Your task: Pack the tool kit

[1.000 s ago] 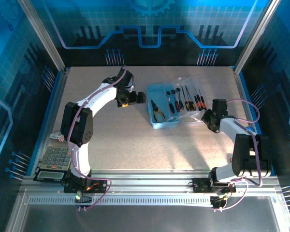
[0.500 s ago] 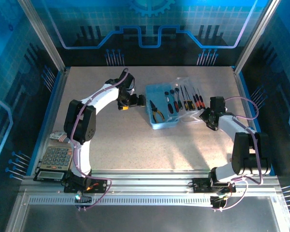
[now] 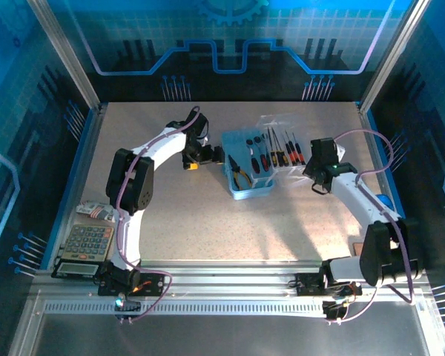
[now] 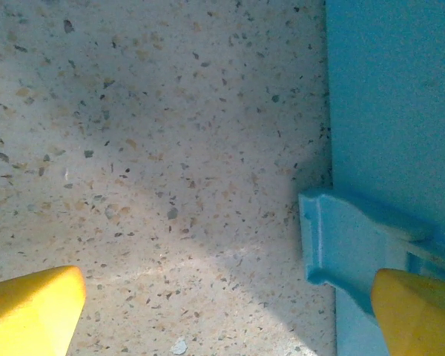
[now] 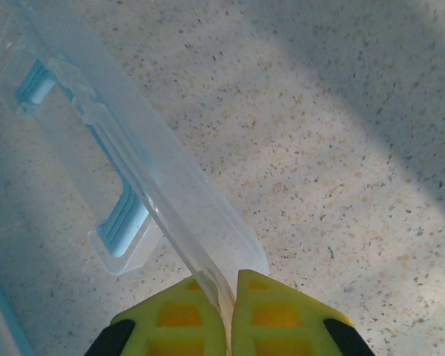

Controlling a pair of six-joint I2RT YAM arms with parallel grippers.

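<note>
I will use my right gripper to swing the edge of the lid up and then bring it over toward the pale-blue box [image 3: 246, 176].
The tool kit's pale-blue box [image 3: 246, 176] lies mid-table with yellow-handled pliers [image 3: 242, 173] in it. Its clear lid [image 3: 282, 137] hangs open to the right, and several small screwdrivers [image 3: 273, 153] lie in it. My right gripper [image 3: 309, 170] is shut on the lid's right edge. In the right wrist view the yellow fingers [image 5: 179, 320] of the gripper [image 5: 230, 315] pinch the clear lid edge [image 5: 185, 204], with the lid's handle [image 5: 121, 219] to the left. My left gripper [image 3: 206, 155] stands open at the box's left side; in the left wrist view the gripper [image 4: 222, 319] has its right fingertip [image 4: 415, 311] by the blue latch [image 4: 348, 241].
A grey calculator [image 3: 85, 245] lies at the table's near left edge, behind the left arm's base. Blue-lit enclosure walls and metal posts [image 3: 63, 55] ring the speckled tabletop [image 3: 208, 222]. Bare table stretches between the box and the arm bases.
My right gripper has shut on the lid's edge and moved up, lifting that edge with it. The left gripper moved down beside the box.
</note>
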